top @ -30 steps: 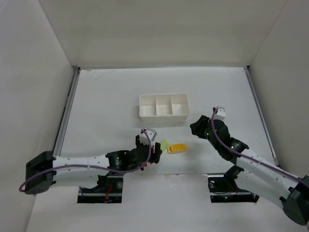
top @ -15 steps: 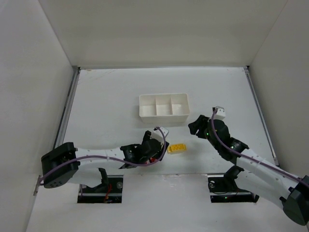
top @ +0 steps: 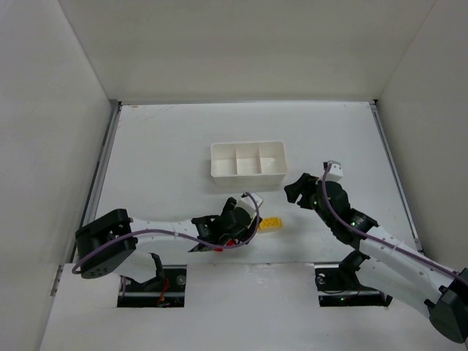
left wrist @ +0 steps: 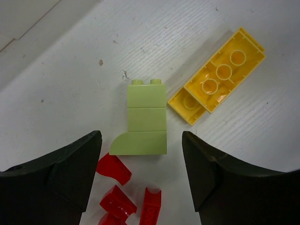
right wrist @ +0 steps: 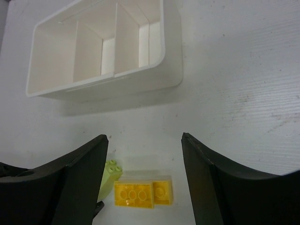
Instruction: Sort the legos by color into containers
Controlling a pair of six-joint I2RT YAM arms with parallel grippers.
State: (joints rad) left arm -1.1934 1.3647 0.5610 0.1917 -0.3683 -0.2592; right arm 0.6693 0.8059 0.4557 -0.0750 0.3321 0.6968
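The green piece's middle block should be between the open fingers of my left gripper next, so I should move the gripper down and toward the studded end, because red bits crowd the curved end.
My left gripper is open and hovers low over the legos. In the left wrist view the light-green piece lies between the open left gripper's fingertips. Several red bits lie just below it. The yellow brick lies upside down, touching the green piece's far right corner. My right gripper is open and empty, above the table right of the yellow brick. Its wrist view shows the yellow brick and the green piece between the open right gripper's fingers. The white tray stands behind them.
The tray's three compartments look empty in the right wrist view. The left arm stretches across the near table. White walls enclose the table on three sides.
My left arm has swung right and forward, bringing its open gripper over the green piece and red bits. My right gripper has shifted slightly left.
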